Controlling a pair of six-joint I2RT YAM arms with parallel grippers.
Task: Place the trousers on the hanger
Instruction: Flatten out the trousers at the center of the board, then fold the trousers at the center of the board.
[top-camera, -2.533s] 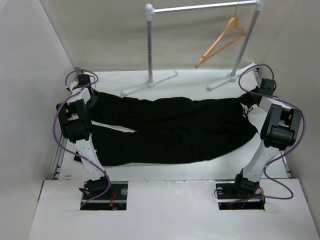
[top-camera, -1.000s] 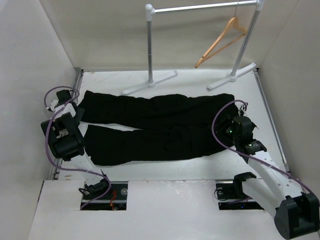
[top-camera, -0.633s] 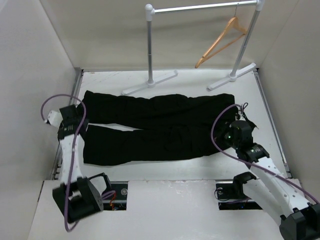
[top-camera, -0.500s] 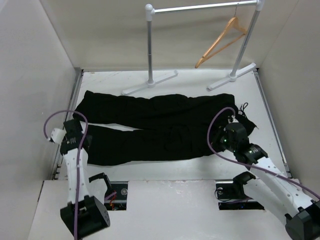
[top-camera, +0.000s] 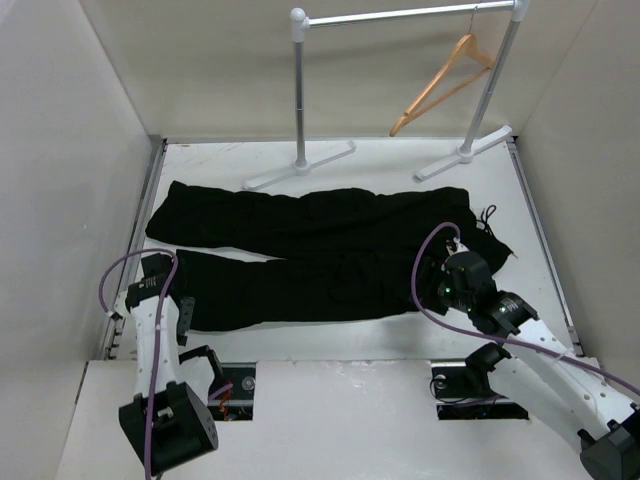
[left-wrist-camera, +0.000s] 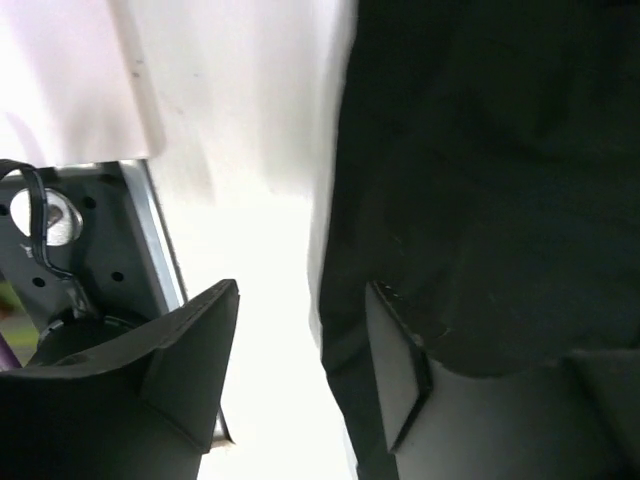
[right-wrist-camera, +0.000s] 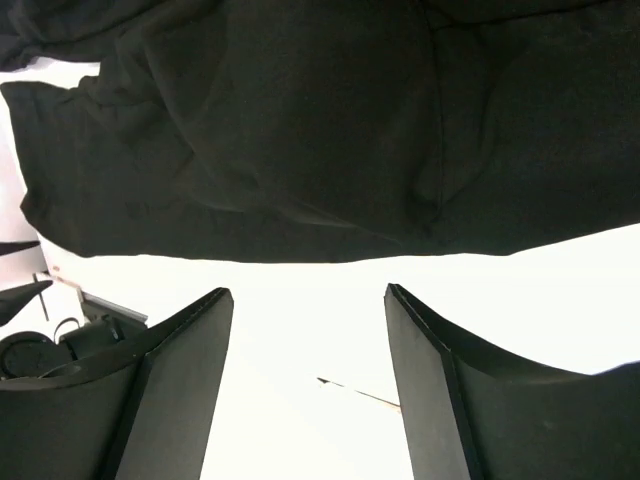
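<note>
The left gripper first goes down and slightly in toward the near leg next, to close on the hem's edge (left-wrist-camera: 323, 318) between its open fingers.
The black trousers (top-camera: 320, 255) lie flat across the table, legs to the left and waist to the right. From the rail at the back right hangs the tan wooden hanger (top-camera: 445, 85), far from both arms. My left gripper (top-camera: 172, 300) is low at the near leg's left end. In the left wrist view this gripper (left-wrist-camera: 302, 290) is open, and the trousers' edge (left-wrist-camera: 480, 180) lies against one finger (left-wrist-camera: 395, 370). My right gripper (top-camera: 437, 282) sits at the near edge of the waist. It is open (right-wrist-camera: 308, 293) over bare table, with the trousers (right-wrist-camera: 300, 130) just ahead.
A silver rail (top-camera: 400, 15) on white posts stands at the back, its feet (top-camera: 300, 165) reaching toward the trousers. White walls close in on both sides. A metal strip (top-camera: 150, 200) runs along the left table edge. A metal base plate (left-wrist-camera: 60, 220) shows beside the left fingers.
Both arms have drawn back from the far corners toward the near edge. The left gripper slid down to the near leg's end. The right gripper moved left along the waist and opened wide.
</note>
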